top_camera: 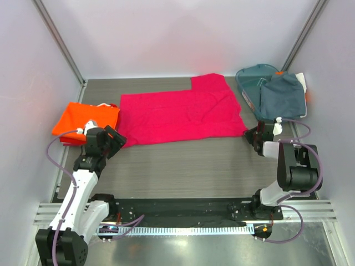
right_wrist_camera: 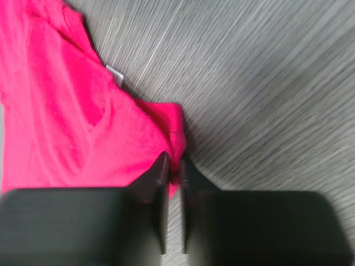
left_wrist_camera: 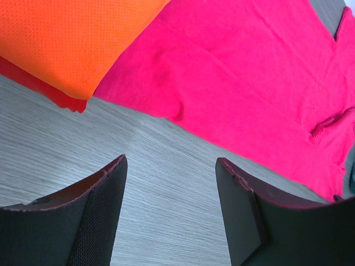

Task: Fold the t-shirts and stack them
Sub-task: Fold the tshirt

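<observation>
My left gripper moves down next to the pink shirt's near corner by the orange tee, which lies below it, as my right gripper holds the pink shirt's other corner.
A magenta-pink t-shirt lies spread flat across the middle of the table. My right gripper sits at its near right corner. In the right wrist view that gripper is shut on the bunched corner of the pink cloth. A bright orange tee, folded to a rectangle, rests at the far left. My left gripper hovers just in front of it, by the pink shirt's near left corner. In the left wrist view it stands open over bare table, with the orange tee and pink cloth beyond its fingers.
A teal plastic basket stands at the back right, with dull grey-blue tees heaped in it and hanging over its near side. Metal frame posts rise at both back corners. A rail runs along the near edge between the arm bases.
</observation>
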You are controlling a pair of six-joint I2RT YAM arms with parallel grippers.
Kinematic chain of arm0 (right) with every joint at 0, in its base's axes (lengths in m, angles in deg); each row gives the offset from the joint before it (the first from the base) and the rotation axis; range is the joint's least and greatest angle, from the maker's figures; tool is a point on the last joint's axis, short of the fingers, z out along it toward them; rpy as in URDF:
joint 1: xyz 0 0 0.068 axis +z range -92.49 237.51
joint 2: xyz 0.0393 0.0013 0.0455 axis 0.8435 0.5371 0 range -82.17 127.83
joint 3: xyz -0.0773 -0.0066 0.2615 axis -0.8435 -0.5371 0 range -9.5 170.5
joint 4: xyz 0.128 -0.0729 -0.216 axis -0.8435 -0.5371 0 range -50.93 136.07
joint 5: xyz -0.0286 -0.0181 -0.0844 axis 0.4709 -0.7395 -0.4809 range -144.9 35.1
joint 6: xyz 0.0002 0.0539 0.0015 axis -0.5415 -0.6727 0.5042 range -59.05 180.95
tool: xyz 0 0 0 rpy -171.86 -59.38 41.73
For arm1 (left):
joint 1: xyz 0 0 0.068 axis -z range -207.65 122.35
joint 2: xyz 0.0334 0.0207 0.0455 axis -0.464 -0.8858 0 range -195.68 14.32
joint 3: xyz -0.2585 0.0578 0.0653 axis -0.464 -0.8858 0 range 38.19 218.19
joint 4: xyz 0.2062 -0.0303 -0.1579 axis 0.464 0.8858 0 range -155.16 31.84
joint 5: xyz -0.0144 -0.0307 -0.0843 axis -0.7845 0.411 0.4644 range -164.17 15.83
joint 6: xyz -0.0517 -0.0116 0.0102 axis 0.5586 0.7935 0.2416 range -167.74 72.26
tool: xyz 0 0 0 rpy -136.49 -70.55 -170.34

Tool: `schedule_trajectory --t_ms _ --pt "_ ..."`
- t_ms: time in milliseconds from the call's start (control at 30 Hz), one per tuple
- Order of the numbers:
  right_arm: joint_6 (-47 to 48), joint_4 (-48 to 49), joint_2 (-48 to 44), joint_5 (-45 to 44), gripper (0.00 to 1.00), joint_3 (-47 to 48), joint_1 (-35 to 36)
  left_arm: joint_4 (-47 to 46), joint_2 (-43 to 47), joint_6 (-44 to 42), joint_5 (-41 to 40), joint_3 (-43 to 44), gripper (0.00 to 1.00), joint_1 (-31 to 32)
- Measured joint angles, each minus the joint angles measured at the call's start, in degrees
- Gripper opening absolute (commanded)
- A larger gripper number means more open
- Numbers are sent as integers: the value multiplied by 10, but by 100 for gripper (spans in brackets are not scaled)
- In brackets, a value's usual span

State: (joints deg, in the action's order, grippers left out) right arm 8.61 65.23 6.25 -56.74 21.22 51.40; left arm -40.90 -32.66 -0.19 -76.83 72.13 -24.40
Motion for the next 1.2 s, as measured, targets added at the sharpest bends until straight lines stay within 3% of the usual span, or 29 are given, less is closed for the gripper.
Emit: schedule_trajectory --t_ms 33,200,700,933,1000,1033,1200 --pt "-1 -1 3 -4 2 2 0 0 2 0 -1 0 66 0" --pt "-1 -19 -14 -17 1 -3 -6 2 3 -2 -4 0 66 0" --pt "27 -205 -348 -63 1 -131 -88 -58 4 50 9 -115 63 15" --pt "35 -226 -364 -66 1 -165 -94 -137 -21 125 -9 -161 62 45" --pt "37 -226 -364 -66 1 -165 -94 -154 -36 145 -24 -164 59 60" --pt "38 -226 -365 -66 1 -166 -94 -164 -45 157 -39 -164 52 71" --pt "40 -226 -383 -66 1 -171 -95 -211 -96 203 -91 -165 50 94"
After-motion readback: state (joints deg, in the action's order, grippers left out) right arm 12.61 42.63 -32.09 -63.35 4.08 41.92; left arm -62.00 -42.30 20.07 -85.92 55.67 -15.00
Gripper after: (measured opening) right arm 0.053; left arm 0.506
